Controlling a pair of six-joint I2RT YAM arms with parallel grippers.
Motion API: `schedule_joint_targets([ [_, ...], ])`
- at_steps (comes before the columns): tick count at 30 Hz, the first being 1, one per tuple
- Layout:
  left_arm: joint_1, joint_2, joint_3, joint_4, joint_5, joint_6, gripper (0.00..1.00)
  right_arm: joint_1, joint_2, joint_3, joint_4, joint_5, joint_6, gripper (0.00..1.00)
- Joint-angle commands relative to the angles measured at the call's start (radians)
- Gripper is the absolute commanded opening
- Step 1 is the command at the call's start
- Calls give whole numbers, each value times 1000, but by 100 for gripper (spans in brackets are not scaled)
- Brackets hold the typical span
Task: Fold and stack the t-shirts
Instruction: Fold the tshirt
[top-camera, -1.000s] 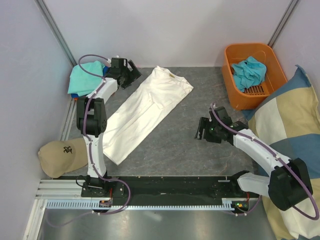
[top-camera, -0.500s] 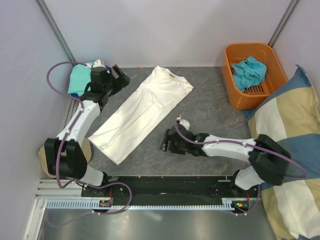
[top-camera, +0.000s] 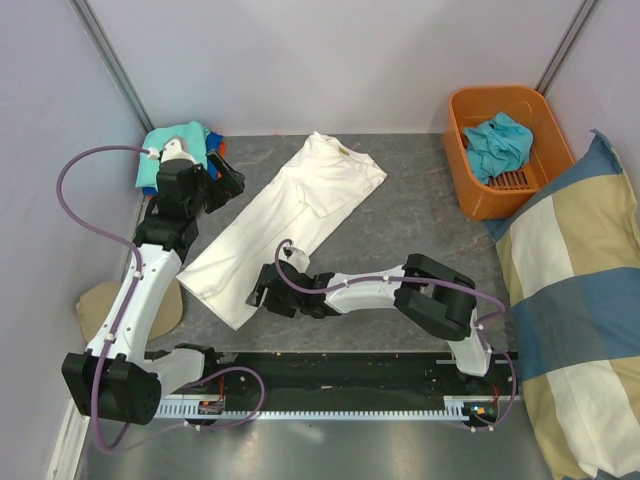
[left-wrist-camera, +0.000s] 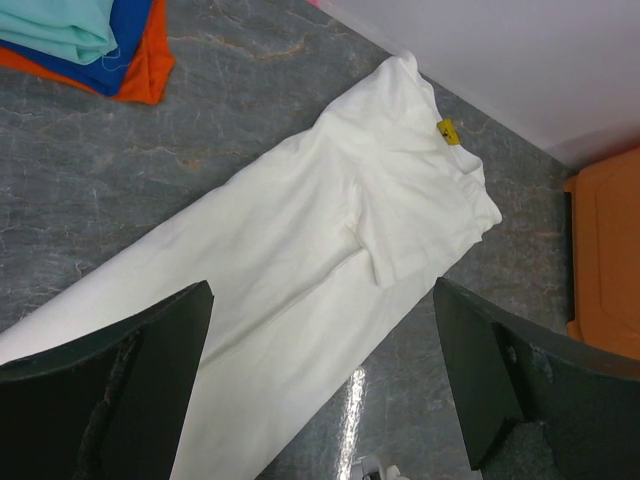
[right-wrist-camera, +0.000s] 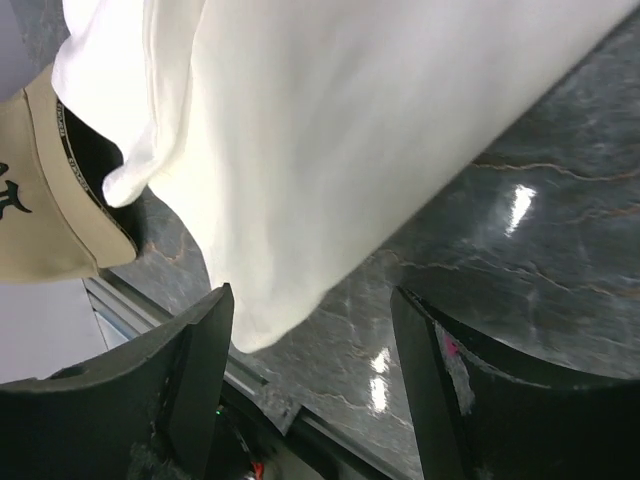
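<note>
The right gripper eases down and toward the white t-shirt next, onto the hem edge by its front corner (top-camera: 251, 309) (right-wrist-camera: 322, 294), because that edge already lies between the open fingers.
The white t-shirt (top-camera: 283, 222) lies folded into a long strip, running diagonally from the back middle to the front left of the table. It also shows in the left wrist view (left-wrist-camera: 330, 250) and the right wrist view (right-wrist-camera: 330, 130). My left gripper (top-camera: 228, 186) is open and empty above the strip's left edge, near the folded teal, blue and orange tees (top-camera: 172, 148), also seen in the left wrist view (left-wrist-camera: 95, 40). My right gripper (top-camera: 258, 298) is open and empty, low at the strip's front corner. Another teal tee (top-camera: 497, 142) lies in the orange basket (top-camera: 468, 180).
A tan cap (top-camera: 100, 303) lies at the front left, partly under my left arm; it also shows in the right wrist view (right-wrist-camera: 50, 200). The checked cushion (top-camera: 575, 320) fills the right side. Grey walls close in the back and left.
My right arm has swept left across the table to the shirt's front corner. My left gripper has moved up and slightly to the front left, staying near the stacked tees.
</note>
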Motion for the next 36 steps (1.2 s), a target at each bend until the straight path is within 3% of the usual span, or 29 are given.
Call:
schedule_joint_targets([
  [1, 7, -9, 21, -30, 4, 52, 100, 9, 70, 81, -39, 18, 54, 73],
  [3, 5, -7, 23, -29, 6, 55, 100, 11, 87, 96, -47, 17, 62, 72],
  [4, 5, -7, 24, -29, 7, 58, 100, 11, 90, 98, -47, 18, 63, 66],
  [6, 7, -7, 27, -30, 9, 64, 100, 9, 105, 102, -48, 26, 68, 44],
  [7, 5, -7, 27, -29, 10, 64, 100, 9, 113, 104, -45, 26, 68, 21],
  [8, 7, -9, 24, -29, 10, 69, 100, 9, 125, 105, -47, 29, 68, 11],
  [10, 7, -15, 18, -29, 9, 69, 100, 11, 134, 104, -48, 28, 69, 0],
  [15, 7, -23, 0, -30, 7, 75, 100, 9, 72, 35, -88, 57, 57, 0],
  [19, 7, -18, -11, -29, 35, 67, 100, 11, -106, -74, -166, 124, 36, 0],
  [27, 7, -13, -35, -30, 73, 53, 100, 8, -401, -327, -390, 216, 16, 0],
  [36, 7, -33, -95, -30, 137, 40, 100, 8, -583, -419, -680, 276, 20, 0],
])
